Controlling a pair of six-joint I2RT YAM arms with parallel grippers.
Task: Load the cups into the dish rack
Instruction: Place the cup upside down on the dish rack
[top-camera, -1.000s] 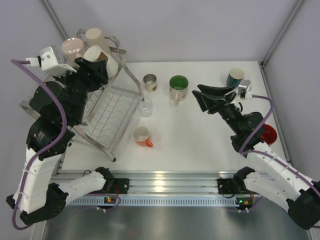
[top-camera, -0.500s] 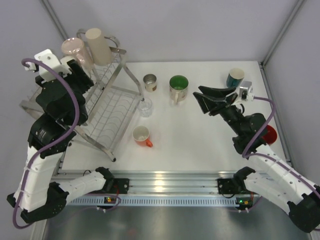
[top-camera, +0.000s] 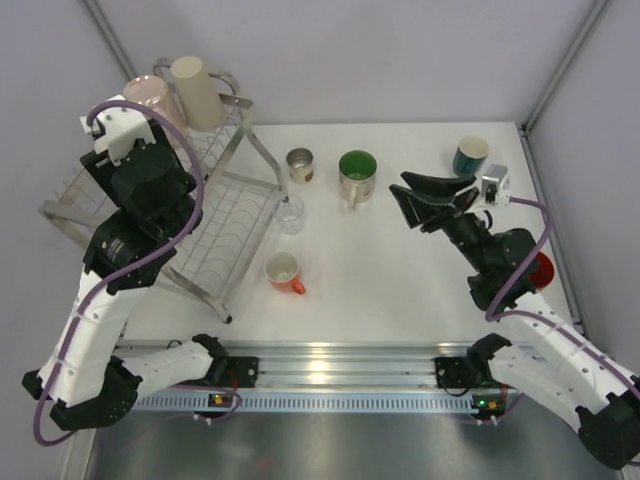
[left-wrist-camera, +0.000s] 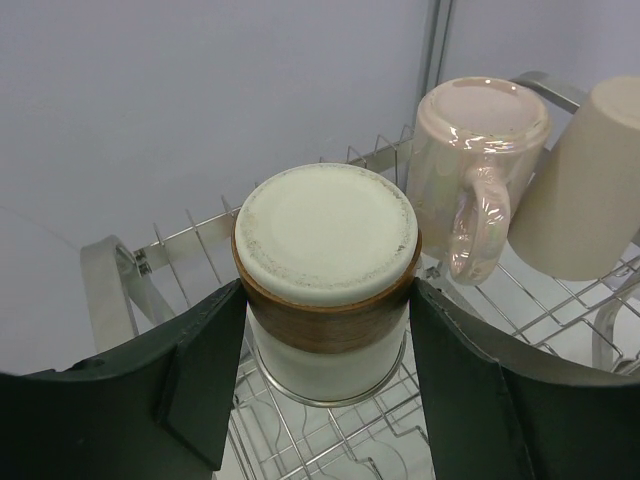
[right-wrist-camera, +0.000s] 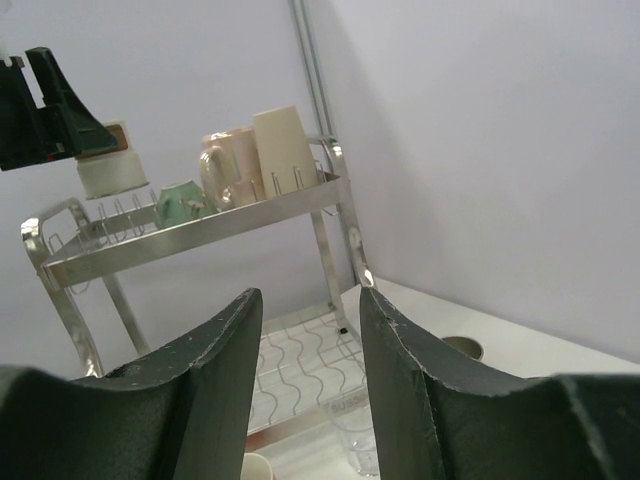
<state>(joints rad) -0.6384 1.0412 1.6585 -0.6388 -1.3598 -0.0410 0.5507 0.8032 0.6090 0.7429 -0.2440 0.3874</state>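
My left gripper lowers and releases the brown-banded cup on the free spot beside the pale green cup next. The bare wires of the dish rack's upper shelf lie below this gripper.
In the left wrist view my left gripper (left-wrist-camera: 325, 300) is shut on an upside-down brown-banded cup (left-wrist-camera: 325, 225), fingers pressed on its two sides, just above the wires of the dish rack (left-wrist-camera: 330, 435). A pink mug (left-wrist-camera: 480, 160) and a beige cup (left-wrist-camera: 590, 190) stand inverted on the same upper tier. From above, the left arm hides the held cup. My right gripper (top-camera: 400, 192) hovers open and empty over the table's right side. On the table stand a steel cup (top-camera: 300, 165), a green-inside mug (top-camera: 357, 172), a teal cup (top-camera: 470, 155), a clear glass (top-camera: 291, 213) and an orange-handled cup (top-camera: 284, 271).
The dish rack (top-camera: 225, 220) fills the table's left side, its lower tier slanting toward the glass. A red object (top-camera: 540, 268) lies partly hidden behind the right arm. A pale green cup (right-wrist-camera: 180, 200) sits on the rack's upper tier. Cage posts stand at the back corners.
The left arm has swung over the rack's upper tier with the brown-banded cup, and its wrist now hides the cup from above. The right arm has barely shifted.
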